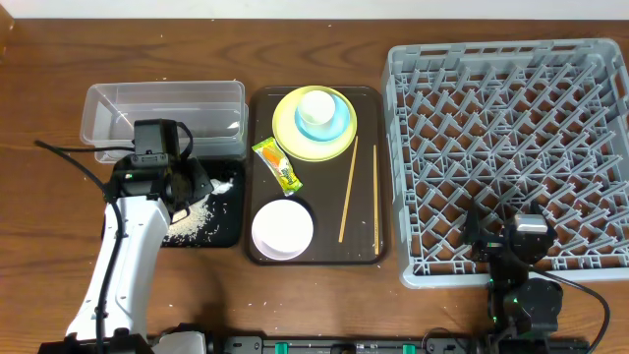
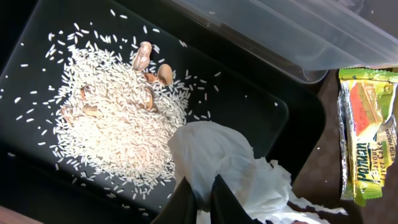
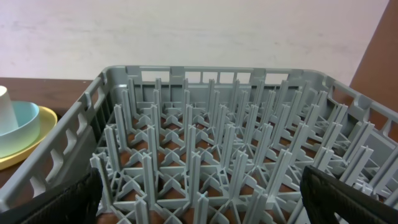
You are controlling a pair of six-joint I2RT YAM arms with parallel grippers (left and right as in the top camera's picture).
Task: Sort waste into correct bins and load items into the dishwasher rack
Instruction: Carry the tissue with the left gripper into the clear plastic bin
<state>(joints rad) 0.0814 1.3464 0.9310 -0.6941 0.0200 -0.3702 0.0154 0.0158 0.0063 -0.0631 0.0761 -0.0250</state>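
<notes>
I will next lift the tissue (image 2: 227, 163) outward over the near side of the clear tub with my left gripper, then drop it inside from above, because the black tray (image 2: 249, 109) holds rice and peanut bits.
My left gripper (image 2: 205, 200) is shut on a crumpled white tissue (image 2: 227, 163), holding it over the right end of the black tray (image 2: 249, 109). Rice crumbs (image 2: 118, 118) and peanut bits lie spread on that tray. The clear tub (image 1: 162, 113) stands just behind it. A yellow-green snack wrapper (image 1: 278, 164) lies on the brown serving tray (image 1: 324, 187), together with a yellow plate (image 1: 295, 133) carrying a light blue bowl (image 1: 334, 123) and white cup (image 1: 316, 104), a white bowl (image 1: 283, 229) and chopsticks (image 1: 348, 192). My right gripper (image 3: 202, 193) is open at the near edge of the grey dishwasher rack (image 1: 511, 147).
The left arm (image 1: 123, 256) reaches in from the table's front left. A few rice grains lie scattered on the wooden table in front of the black tray. The rack's upright pegs (image 3: 217, 137) fill the right wrist view.
</notes>
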